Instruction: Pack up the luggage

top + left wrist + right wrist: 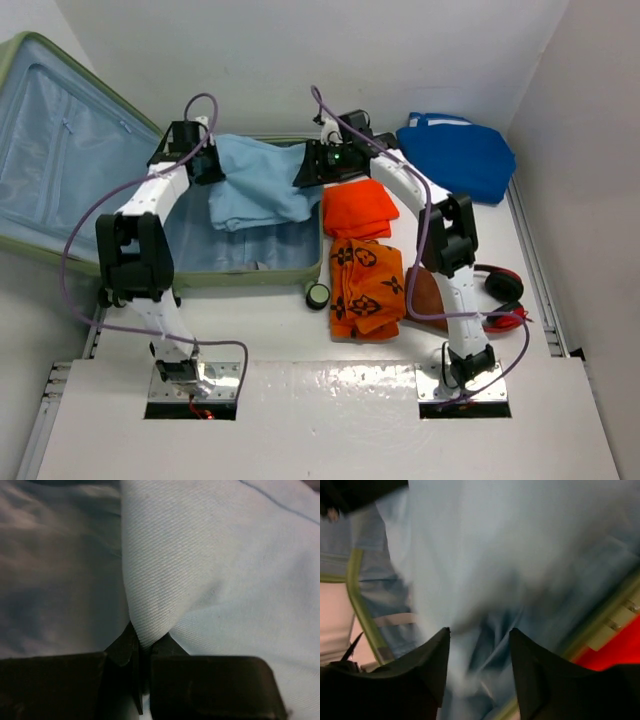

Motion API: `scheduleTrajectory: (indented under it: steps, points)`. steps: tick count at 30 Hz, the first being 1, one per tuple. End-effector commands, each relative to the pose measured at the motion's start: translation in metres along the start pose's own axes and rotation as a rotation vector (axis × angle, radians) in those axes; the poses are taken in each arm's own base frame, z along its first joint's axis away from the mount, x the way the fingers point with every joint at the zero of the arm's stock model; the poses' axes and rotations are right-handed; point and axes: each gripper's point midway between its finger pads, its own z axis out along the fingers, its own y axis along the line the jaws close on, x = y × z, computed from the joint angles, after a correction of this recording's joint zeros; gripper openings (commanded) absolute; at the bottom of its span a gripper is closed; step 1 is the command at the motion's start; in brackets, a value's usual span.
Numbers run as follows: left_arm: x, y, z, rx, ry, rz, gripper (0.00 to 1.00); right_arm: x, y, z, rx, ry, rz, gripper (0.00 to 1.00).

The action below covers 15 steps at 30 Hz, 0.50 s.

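The garment in my left gripper comes down next onto the luggage's bare lining (192,218) (60,590) beside the lid for release. That lining lies below it, to its left in the top view.
The pale-green luggage (30,245) lies open at the left, its light-blue lining showing. A light-blue garment (262,185) hangs over the luggage's right half. My left gripper (208,165) is shut on the garment's left edge; in the left wrist view the cloth (200,570) is pinched between the fingers (142,647). My right gripper (306,167) is at the garment's right edge, over the luggage rim. In the right wrist view its jaws (479,640) stand apart with the blurred light-blue cloth (485,555) just beyond them, and the green rim (360,600) shows at the left.
On the table to the right of the luggage lie an orange folded cloth (358,208), an orange patterned cloth (368,285), a brown item (425,295), red-black headphones (500,298) and a blue cloth bag (458,155). A small black round object (317,295) sits by the luggage's front corner.
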Motion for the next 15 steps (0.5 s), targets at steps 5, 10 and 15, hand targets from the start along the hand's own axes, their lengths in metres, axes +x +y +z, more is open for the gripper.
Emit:
scheduleTrajectory:
  steps: [5, 10, 15]
  points:
    - [-0.039, 0.125, 0.036, -0.355, -0.083, 0.044, 0.0, -0.017, -0.026, -0.031, 0.118, -0.048, 0.007, 0.63]
    - [-0.032, 0.15, 0.058, -0.419, -0.036, 0.026, 0.0, -0.022, -0.051, -0.069, 0.175, -0.077, 0.021, 0.65]
    - [-0.038, 0.163, 0.056, -0.499, -0.052, 0.026, 0.0, -0.017, -0.07, -0.098, 0.222, -0.081, 0.028, 0.65]
